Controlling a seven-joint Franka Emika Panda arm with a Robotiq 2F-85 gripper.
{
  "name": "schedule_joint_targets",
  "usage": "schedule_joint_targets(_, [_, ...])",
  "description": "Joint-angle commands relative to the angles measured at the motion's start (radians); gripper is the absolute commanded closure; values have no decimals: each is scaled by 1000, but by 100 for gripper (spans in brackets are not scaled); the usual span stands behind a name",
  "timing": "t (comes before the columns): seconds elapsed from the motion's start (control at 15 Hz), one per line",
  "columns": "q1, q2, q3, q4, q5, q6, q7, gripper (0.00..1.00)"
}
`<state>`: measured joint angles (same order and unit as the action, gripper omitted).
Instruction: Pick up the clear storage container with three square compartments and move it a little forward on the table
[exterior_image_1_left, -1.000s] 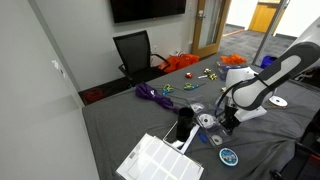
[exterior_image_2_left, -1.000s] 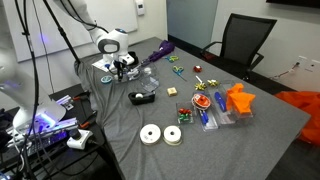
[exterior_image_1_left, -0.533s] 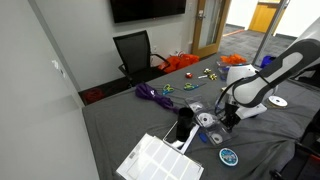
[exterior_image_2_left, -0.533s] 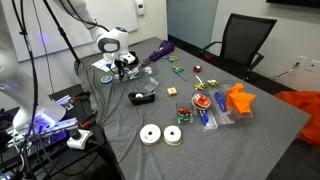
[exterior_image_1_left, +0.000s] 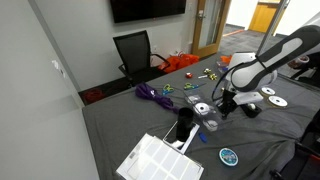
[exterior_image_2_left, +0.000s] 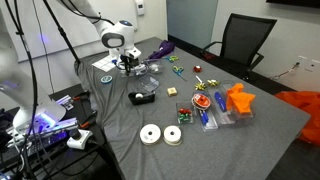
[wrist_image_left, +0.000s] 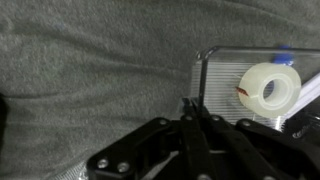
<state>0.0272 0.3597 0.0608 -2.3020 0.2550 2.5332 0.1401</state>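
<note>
The gripper carries the container (exterior_image_1_left: 204, 110) outward next, staying low, onto the dark grey cloth ahead and releases the container's rim. The container is still near the robot's side.
The clear storage container (wrist_image_left: 232, 82) fills the right of the wrist view, with a whitish tape roll (wrist_image_left: 269, 88) in one cell. My gripper (wrist_image_left: 190, 108) is shut on the container's near rim wall. In both exterior views the gripper (exterior_image_1_left: 221, 105) (exterior_image_2_left: 131, 66) holds the container (exterior_image_1_left: 204, 110) (exterior_image_2_left: 146, 69) low over the table (exterior_image_1_left: 120, 125) of dark grey cloth. I cannot tell whether the container touches the cloth. Its far end is cut off in the wrist view.
A large white grid box (exterior_image_1_left: 160, 160) lies at the table's near corner, a black object (exterior_image_1_left: 183, 126) beside it. A purple bundle (exterior_image_1_left: 152, 94), small toys, an orange pile (exterior_image_2_left: 238, 99) and shiny round discs (exterior_image_2_left: 151, 134) are strewn around. An office chair (exterior_image_1_left: 134, 52) stands behind.
The arm has risen and swung sideways, carrying the gripper and the container a short way across the table. The other objects have not moved.
</note>
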Motion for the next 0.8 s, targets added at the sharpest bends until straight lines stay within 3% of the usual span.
schedule_joint_targets(0.0, [-26,5,-13,73,1,-51,-19,99])
schedule_joint_targets(0.4, [-19,57,-68,189,-146,-245,-42,99])
schedule_joint_targets(0.73, [-11,47,-74,214,-297,-268,-122,99])
